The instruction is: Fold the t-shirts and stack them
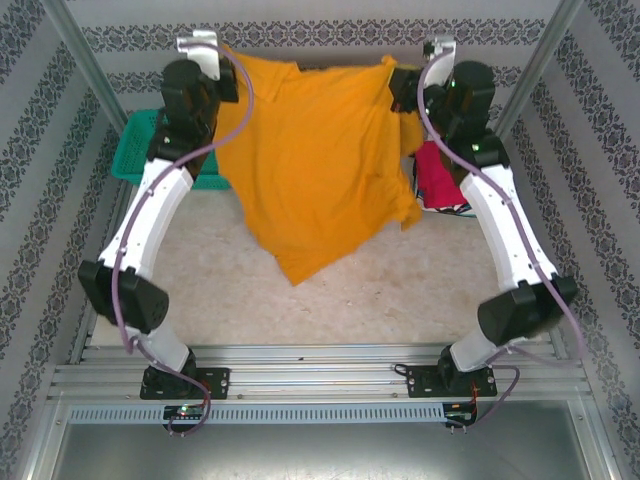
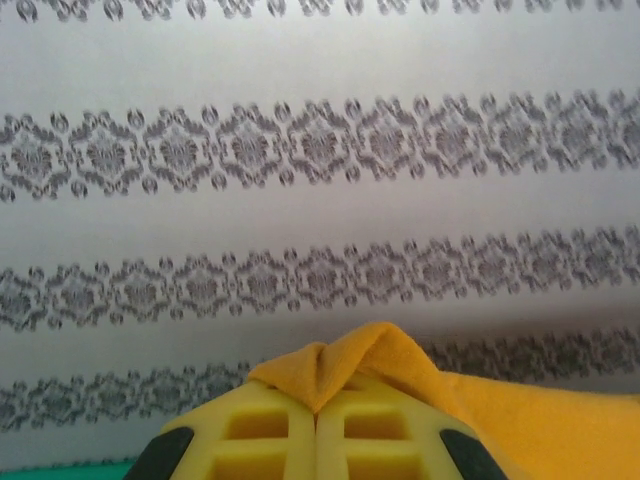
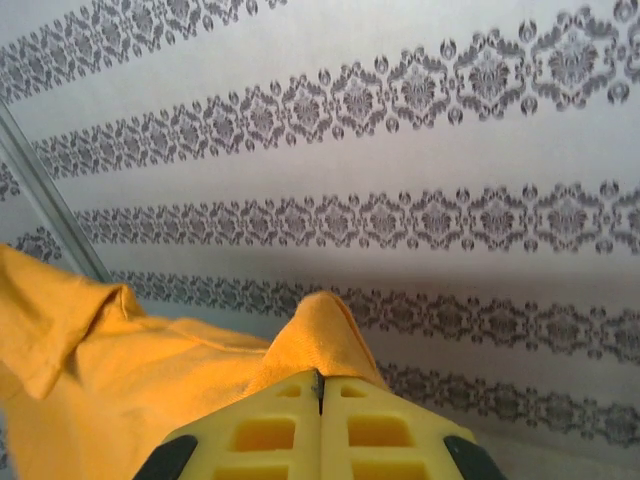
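Note:
I'll next move my left gripper down and back over the clear, bare tabletop to release the shirt's top corner.
The mustard-orange t-shirt (image 1: 315,165) hangs spread between both raised arms at the back of the table, its lower edge drooping toward the tabletop. My left gripper (image 1: 222,62) is shut on the shirt's top left corner, and a fold of orange cloth (image 2: 350,365) pokes out between its yellow fingers (image 2: 265,435). My right gripper (image 1: 400,75) is shut on the top right corner, where cloth (image 3: 320,325) bunches above its closed fingers (image 3: 375,430). A crimson-red t-shirt (image 1: 440,180) lies on the table at the right, partly behind the right arm.
A teal mesh basket (image 1: 140,150) sits at the back left, partly behind the left arm. Patterned walls close in the back and sides. The beige tabletop (image 1: 380,290) lies bare in front of the hanging shirt. A metal rail (image 1: 320,365) runs along the near edge.

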